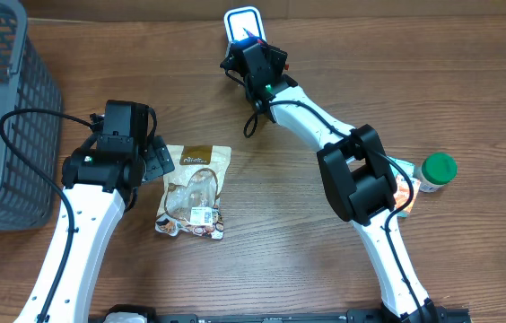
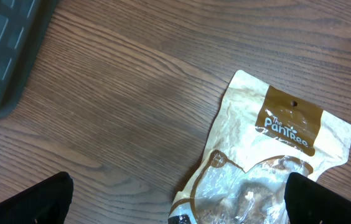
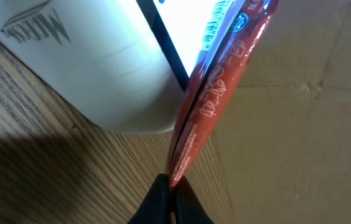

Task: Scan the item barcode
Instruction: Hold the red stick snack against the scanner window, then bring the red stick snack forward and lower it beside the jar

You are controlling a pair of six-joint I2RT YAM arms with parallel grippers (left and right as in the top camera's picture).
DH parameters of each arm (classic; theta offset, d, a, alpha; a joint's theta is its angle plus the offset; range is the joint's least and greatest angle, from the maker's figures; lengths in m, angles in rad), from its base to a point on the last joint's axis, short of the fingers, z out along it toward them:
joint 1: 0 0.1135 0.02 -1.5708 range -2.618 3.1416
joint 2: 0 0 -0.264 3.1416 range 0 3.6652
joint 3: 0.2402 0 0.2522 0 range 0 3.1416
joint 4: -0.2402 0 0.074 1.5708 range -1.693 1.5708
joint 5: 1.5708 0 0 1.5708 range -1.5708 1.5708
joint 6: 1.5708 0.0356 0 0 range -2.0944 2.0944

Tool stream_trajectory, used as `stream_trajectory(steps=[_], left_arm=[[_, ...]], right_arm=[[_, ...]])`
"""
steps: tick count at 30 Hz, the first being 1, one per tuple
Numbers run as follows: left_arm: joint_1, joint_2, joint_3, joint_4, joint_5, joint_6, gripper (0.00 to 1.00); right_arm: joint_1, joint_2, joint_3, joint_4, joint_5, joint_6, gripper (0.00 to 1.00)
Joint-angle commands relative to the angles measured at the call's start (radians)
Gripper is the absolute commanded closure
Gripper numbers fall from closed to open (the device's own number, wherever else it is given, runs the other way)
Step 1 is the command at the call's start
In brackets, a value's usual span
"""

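Observation:
The red packet's barcode already faces the scanner's lit window. I should lift my right gripper off the scanner, move it back and down beside the orange packet (image 1: 403,195) and let go.
My right gripper (image 1: 251,47) is at the far middle of the table, shut on the lower edge of a thin red packet (image 3: 216,93). In the right wrist view its jaws (image 3: 171,186) pinch the packet, which stands edge-on against the white scanner (image 3: 88,62). The packet's barcode (image 3: 216,22) faces the scanner's lit window (image 1: 241,22). My left gripper (image 1: 152,160) hangs open above the left edge of a tan-and-brown snack pouch (image 1: 195,190), touching nothing. In the left wrist view its fingertips (image 2: 56,200) stand wide apart over the pouch (image 2: 275,149).
A grey mesh basket (image 1: 2,108) fills the far left corner; its wall (image 2: 1,56) shows in the left wrist view. A green-capped bottle (image 1: 437,170) and an orange packet (image 1: 403,193) lie at the right, by the right arm. Cardboard stands behind the scanner.

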Motion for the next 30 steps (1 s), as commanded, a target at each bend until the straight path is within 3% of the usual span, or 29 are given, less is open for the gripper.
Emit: stream_trajectory(steps=[1,5,12,23,30], left_arm=[[0.0,-0.004,0.016,0.001,-0.013,0.004,0.01],[0.0,-0.004,0.016,0.0,-0.013,0.004,0.0],[0.0,-0.004,0.016,0.0,-0.013,0.004,0.0],[0.0,-0.004,0.016,0.001,-0.013,0.004,0.0],[0.0,-0.004,0.016,0.0,-0.013,0.004,0.01]], right_arm=[[0.008,0.008,0.024,0.004,0.021,0.075,0.97],[0.008,-0.047,0.024,-0.008,0.012,0.249,0.97],[0.003,-0.242,0.024,-0.137,-0.14,0.41,0.97],[-0.059,-0.629,0.024,-0.802,-0.444,1.175,0.96],[-0.177,-0.679,0.021,-1.152,-0.549,1.25,0.96]])
